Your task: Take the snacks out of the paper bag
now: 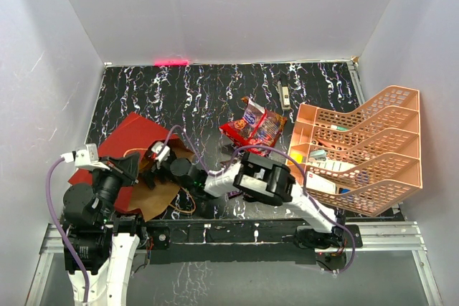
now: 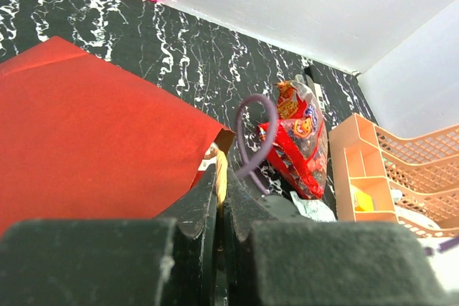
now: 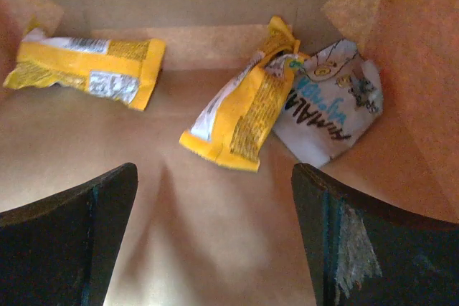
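Note:
Next, my right gripper reaches deeper into the bag and onto that end of the packet. The near end of the middle yellow packet faces the gap between my open fingers.
The paper bag lies on its side at the left, red outside, with its brown mouth facing my arms. My left gripper is shut on a tan strip at the bag's rim, and it also shows in the top view. My right gripper is open and empty inside the bag, above its brown floor. Ahead of it lie a yellow packet, a second yellow packet to the left, and a white packet to the right. A red chip bag lies on the table outside the bag.
A peach lattice tiered tray holding boxes stands at the right. A slim pen-like tool lies near the back wall. The red chip bag and the tray also show in the left wrist view. A purple cable loops in front.

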Controlling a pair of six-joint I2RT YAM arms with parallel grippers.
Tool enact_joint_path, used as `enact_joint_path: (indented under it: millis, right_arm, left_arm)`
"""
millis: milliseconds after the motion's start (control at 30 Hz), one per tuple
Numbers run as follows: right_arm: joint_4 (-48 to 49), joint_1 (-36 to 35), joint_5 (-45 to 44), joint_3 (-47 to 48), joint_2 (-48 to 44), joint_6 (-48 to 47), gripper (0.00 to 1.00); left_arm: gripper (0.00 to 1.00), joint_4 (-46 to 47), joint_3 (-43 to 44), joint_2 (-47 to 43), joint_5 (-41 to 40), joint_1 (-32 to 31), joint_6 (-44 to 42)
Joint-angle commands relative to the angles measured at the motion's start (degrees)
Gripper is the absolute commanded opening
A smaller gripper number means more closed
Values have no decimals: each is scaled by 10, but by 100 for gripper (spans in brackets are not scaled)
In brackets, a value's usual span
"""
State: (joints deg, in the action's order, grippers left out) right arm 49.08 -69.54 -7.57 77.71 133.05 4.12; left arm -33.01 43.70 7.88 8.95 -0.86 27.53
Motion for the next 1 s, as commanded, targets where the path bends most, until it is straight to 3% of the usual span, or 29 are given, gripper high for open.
enact_joint_path:
  millis: [0, 367, 533, 733, 867, 967]
  right_arm:
    - [50, -10, -71, 112, 64, -38, 92]
    - [-72, -12, -182, 370, 249, -128, 92]
    - [-118, -3, -167, 381, 263, -114, 69]
    - [-127, 3, -162, 318, 208, -97, 27]
    - [-115, 3, -151, 239, 127, -91, 11]
    - [-104, 1, -141, 165, 60, -76, 8]
  left_arm:
    - [0, 27, 14, 12, 49, 4, -19]
    - [0, 26, 11, 8, 43, 4, -21]
    - [0, 23, 10, 1, 29, 4, -17]
    - [0, 19, 8, 1, 11, 4, -11]
    - [0, 14, 8, 11, -3, 3, -6]
    - [0, 14, 7, 13, -4, 4, -5]
